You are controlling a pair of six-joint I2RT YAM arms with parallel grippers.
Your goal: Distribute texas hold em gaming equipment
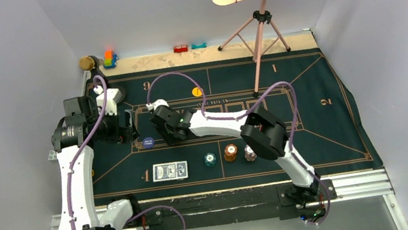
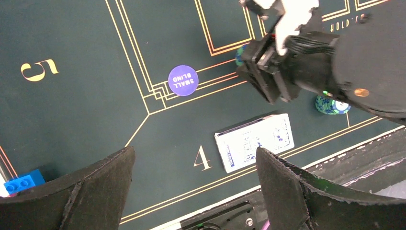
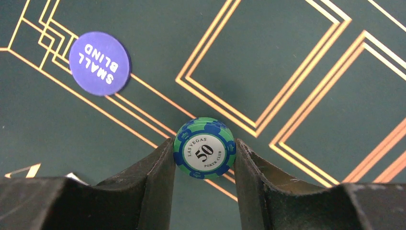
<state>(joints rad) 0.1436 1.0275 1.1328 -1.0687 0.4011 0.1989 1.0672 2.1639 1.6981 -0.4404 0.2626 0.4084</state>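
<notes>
Next, my right gripper shifts toward the small blind button and slightly down onto the bare felt (image 3: 146, 100) beside it, as the chip hangs short of it.
My right gripper (image 3: 205, 160) is shut on a green and blue chip (image 3: 205, 148) marked 50, pinched by its edges just above the felt. The dark-blue "small blind" button (image 3: 99, 63) lies off to one side of it, also visible from above (image 1: 148, 141). My left gripper (image 2: 194, 187) hangs open and empty over the mat near the number 4, with the deck of cards (image 2: 253, 142) past its right finger. On the mat's near side sit the cards (image 1: 170, 171) and teal (image 1: 210, 160), orange (image 1: 230, 152) and white (image 1: 250, 153) chip stacks. A yellow button (image 1: 197, 91) lies farther back.
A pink tripod (image 1: 256, 29) stands on the mat's far side, holding up a pink panel. Small toy blocks (image 1: 110, 58) and a brown ball (image 1: 87, 62) sit along the back edge. A blue block (image 2: 21, 182) lies by my left finger. The two arms are close together at centre left.
</notes>
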